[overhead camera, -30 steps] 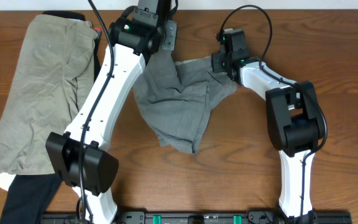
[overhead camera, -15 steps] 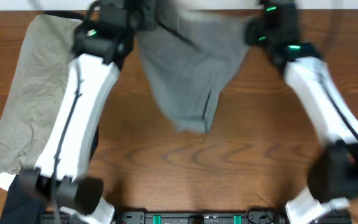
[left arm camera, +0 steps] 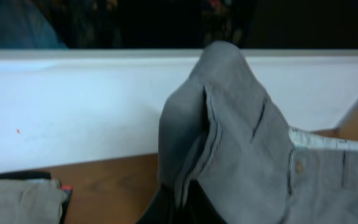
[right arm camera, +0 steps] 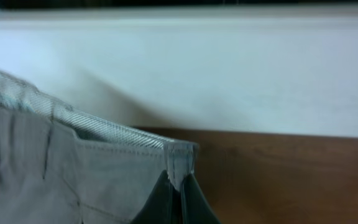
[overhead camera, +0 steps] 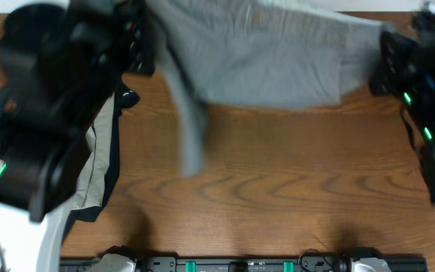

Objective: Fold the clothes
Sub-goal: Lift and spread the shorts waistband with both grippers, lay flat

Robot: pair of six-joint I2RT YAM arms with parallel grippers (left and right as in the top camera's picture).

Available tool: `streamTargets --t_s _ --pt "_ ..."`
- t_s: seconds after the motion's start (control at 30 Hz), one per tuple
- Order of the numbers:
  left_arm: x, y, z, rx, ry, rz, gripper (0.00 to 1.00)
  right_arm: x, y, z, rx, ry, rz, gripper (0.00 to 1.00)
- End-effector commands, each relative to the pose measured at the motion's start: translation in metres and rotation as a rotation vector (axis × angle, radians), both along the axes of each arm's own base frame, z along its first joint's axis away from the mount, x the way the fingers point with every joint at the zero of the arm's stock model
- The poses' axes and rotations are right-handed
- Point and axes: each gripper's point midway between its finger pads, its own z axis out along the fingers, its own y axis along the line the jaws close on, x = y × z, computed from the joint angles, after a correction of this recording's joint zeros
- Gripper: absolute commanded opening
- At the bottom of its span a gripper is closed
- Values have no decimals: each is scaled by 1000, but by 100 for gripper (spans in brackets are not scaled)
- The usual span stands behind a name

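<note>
My left gripper lowers the bunched corner of the shorts to the bare wood near the white wall and releases it next, since the shorts (overhead camera: 270, 64) still hang high above the table.
The grey shorts (overhead camera: 270, 64) hang stretched out between my two grippers, high above the table's far half, with one leg drooping down at the left (overhead camera: 191, 136). My left gripper (overhead camera: 146, 41) is shut on a bunched corner of the shorts (left arm camera: 229, 143); its fingertips (left arm camera: 188, 202) pinch the fabric. My right gripper (overhead camera: 380, 53) is shut on the waistband corner (right arm camera: 180, 155), its fingertips (right arm camera: 179, 193) closed round the hem. A button shows on the waistband in the left wrist view (left arm camera: 299, 167).
A khaki-beige garment (overhead camera: 97, 162) and a black garment (overhead camera: 97, 208) lie at the left, mostly hidden under my left arm. A white wall (left arm camera: 73, 106) runs along the table's far edge. Bare wooden table (overhead camera: 278, 196) lies under the shorts.
Both arms have risen and spread apart, lifting the shorts off the table and pulling them out wide from a crumpled heap. The arms now loom close to the overhead camera.
</note>
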Motion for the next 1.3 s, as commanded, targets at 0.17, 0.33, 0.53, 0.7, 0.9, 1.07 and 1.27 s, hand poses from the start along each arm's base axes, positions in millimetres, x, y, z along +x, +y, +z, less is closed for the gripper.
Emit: streamTargets --t_s 0.17,0.33,0.53,0.7,0.9,1.07,1.27 --pt "-34 4 3 12 10 -38 6 -51 -9 25 -30 -76 -18 1" --pt "-9 -3 -33 46 130 -38 6 -38 -10 8 -39 -9 -30 1" --pt "47 -20 -104 101 325 -38 6 7 -7 -44 -53 170 -26 1" --pt "98 -35 -178 174 484 -51 6 60 -4 -106 -67 340 -22 1" --pt "161 -53 -269 227 591 -65 6 143 1 -194 -75 456 -22 1" --pt "207 -66 -326 233 584 -69 6 208 -3 -263 -70 442 -36 1" --pt "248 -68 -371 246 533 -23 6 264 -6 -330 -45 366 -55 1"
